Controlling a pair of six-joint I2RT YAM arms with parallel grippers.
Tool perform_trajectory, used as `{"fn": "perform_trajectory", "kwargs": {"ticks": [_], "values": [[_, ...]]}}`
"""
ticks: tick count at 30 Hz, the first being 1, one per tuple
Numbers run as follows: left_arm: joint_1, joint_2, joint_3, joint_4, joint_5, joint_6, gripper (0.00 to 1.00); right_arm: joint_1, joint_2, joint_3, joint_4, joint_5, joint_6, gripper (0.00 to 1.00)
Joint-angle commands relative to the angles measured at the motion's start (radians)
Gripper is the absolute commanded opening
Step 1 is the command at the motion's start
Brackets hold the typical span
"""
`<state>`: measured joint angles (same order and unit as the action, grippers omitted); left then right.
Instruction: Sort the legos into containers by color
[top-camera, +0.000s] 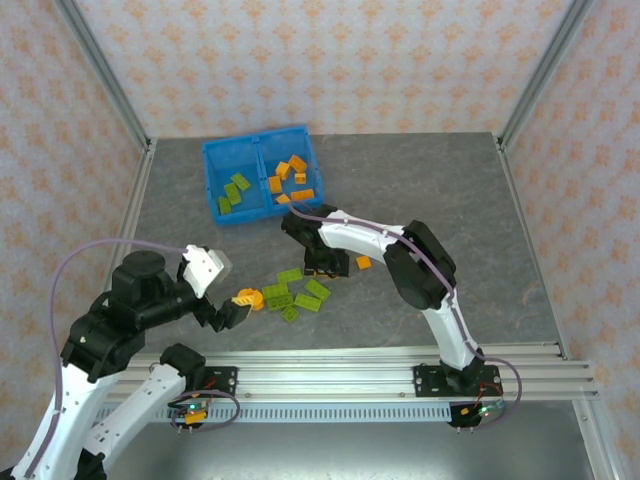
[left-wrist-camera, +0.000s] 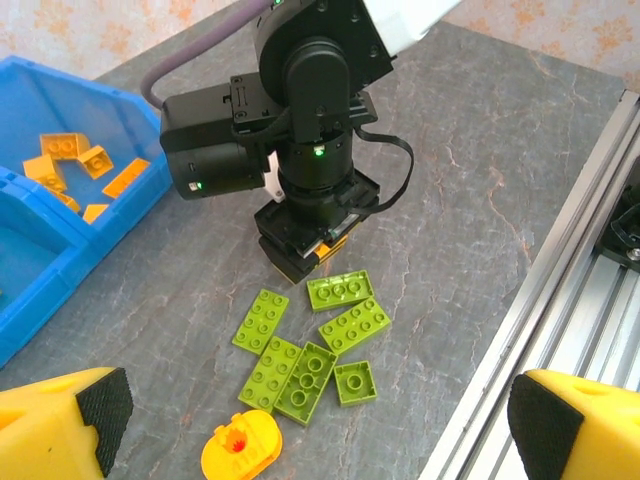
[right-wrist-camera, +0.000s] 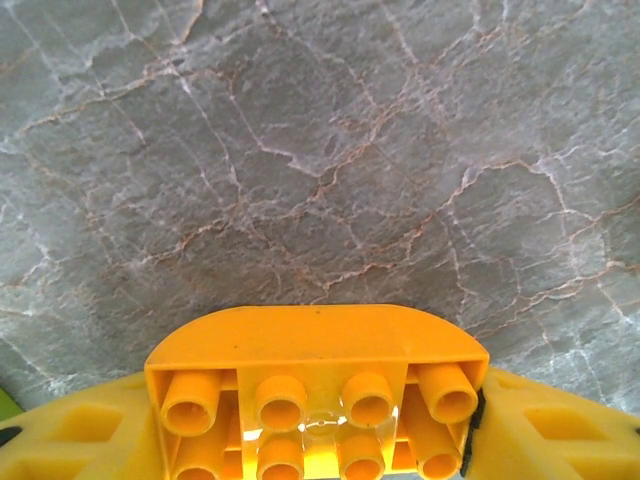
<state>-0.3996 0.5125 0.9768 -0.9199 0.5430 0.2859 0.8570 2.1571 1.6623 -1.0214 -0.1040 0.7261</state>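
Note:
My right gripper rises with the orange brick next, carries it outward over the blue bin's orange-brick section (top-camera: 289, 175) and releases it, because matching bricks already lie there.
The blue bin (top-camera: 212, 180) stands at the back left, with lime bricks (top-camera: 234, 192) in its left compartment and orange bricks (top-camera: 291, 176) in its right. Several lime bricks (top-camera: 298, 292) lie loose mid-table, with one orange brick (top-camera: 363, 262) to their right. My right gripper (top-camera: 325, 264) is just above the table behind that cluster, shut on an orange brick (right-wrist-camera: 315, 385) with a rounded top; its fingers (right-wrist-camera: 70, 440) press the brick's ends. My left gripper (top-camera: 232, 310) hangs open beside the round orange piece (top-camera: 248, 298), which shows near its fingers (left-wrist-camera: 70, 420) in the left wrist view as well.
An aluminium rail (top-camera: 350, 365) runs along the near table edge, close in front of the lime bricks (left-wrist-camera: 310, 345). The bin's wall (left-wrist-camera: 60, 250) rises at the left of the left wrist view. Patterned walls enclose the table on three sides.

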Motion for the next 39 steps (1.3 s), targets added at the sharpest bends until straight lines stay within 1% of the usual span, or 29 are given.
{"fn": "perform_trajectory", "kwargs": {"ticks": [1, 4, 6, 8, 10, 12, 14, 16, 19, 22, 24, 27, 30, 33, 35, 38, 39], "values": [[0.003, -0.025, -0.007, 0.051, 0.014, -0.014, 1.00, -0.001, -0.088, 0.008, -0.044, 0.069, 0.008, 0.50], [0.003, -0.037, 0.006, 0.057, 0.044, 0.005, 1.00, -0.001, -0.192, 0.042, 0.002, 0.086, -0.014, 0.50], [0.003, -0.042, 0.012, 0.064, 0.065, 0.033, 1.00, -0.002, -0.232, 0.088, 0.040, 0.097, -0.037, 0.50], [0.003, -0.045, 0.014, 0.074, 0.082, 0.065, 1.00, -0.011, -0.235, 0.156, 0.085, 0.099, -0.056, 0.50], [0.003, -0.042, 0.011, 0.084, 0.091, 0.091, 1.00, -0.030, -0.198, 0.240, 0.132, 0.099, -0.054, 0.50], [0.002, -0.033, 0.015, 0.086, 0.097, 0.104, 1.00, -0.058, -0.124, 0.333, 0.164, 0.101, -0.029, 0.50], [0.002, -0.018, 0.023, 0.072, 0.104, 0.115, 1.00, -0.090, -0.022, 0.462, 0.170, 0.095, -0.002, 0.50], [0.002, -0.005, 0.036, 0.049, 0.109, 0.122, 1.00, -0.119, 0.107, 0.628, 0.154, 0.098, 0.021, 0.49], [0.002, -0.006, 0.049, 0.021, 0.101, 0.118, 1.00, -0.152, 0.292, 0.873, 0.140, 0.064, 0.041, 0.48], [0.003, -0.026, 0.046, 0.009, 0.090, 0.113, 1.00, -0.166, 0.435, 0.999, 0.219, 0.019, 0.038, 0.47], [0.002, -0.038, 0.037, 0.013, 0.090, 0.109, 1.00, -0.181, 0.497, 1.041, 0.269, -0.015, 0.081, 0.46], [0.004, -0.043, 0.024, 0.018, 0.093, 0.094, 1.00, -0.190, 0.535, 1.046, 0.380, -0.058, 0.110, 0.47], [0.002, -0.043, -0.002, 0.029, 0.098, 0.087, 1.00, -0.190, 0.543, 1.045, 0.434, -0.078, 0.114, 0.53], [0.002, -0.049, -0.036, 0.049, 0.091, 0.077, 1.00, -0.190, 0.546, 1.039, 0.442, -0.083, 0.135, 0.55], [0.003, -0.053, -0.050, 0.068, 0.086, 0.066, 1.00, -0.189, 0.545, 1.039, 0.447, -0.093, 0.149, 0.60], [0.003, -0.051, -0.051, 0.073, 0.080, 0.065, 1.00, -0.190, 0.532, 1.055, 0.454, -0.099, 0.156, 0.73], [0.003, -0.051, -0.050, 0.069, 0.075, 0.068, 1.00, -0.190, 0.522, 1.060, 0.460, -0.097, 0.157, 0.74]]}}
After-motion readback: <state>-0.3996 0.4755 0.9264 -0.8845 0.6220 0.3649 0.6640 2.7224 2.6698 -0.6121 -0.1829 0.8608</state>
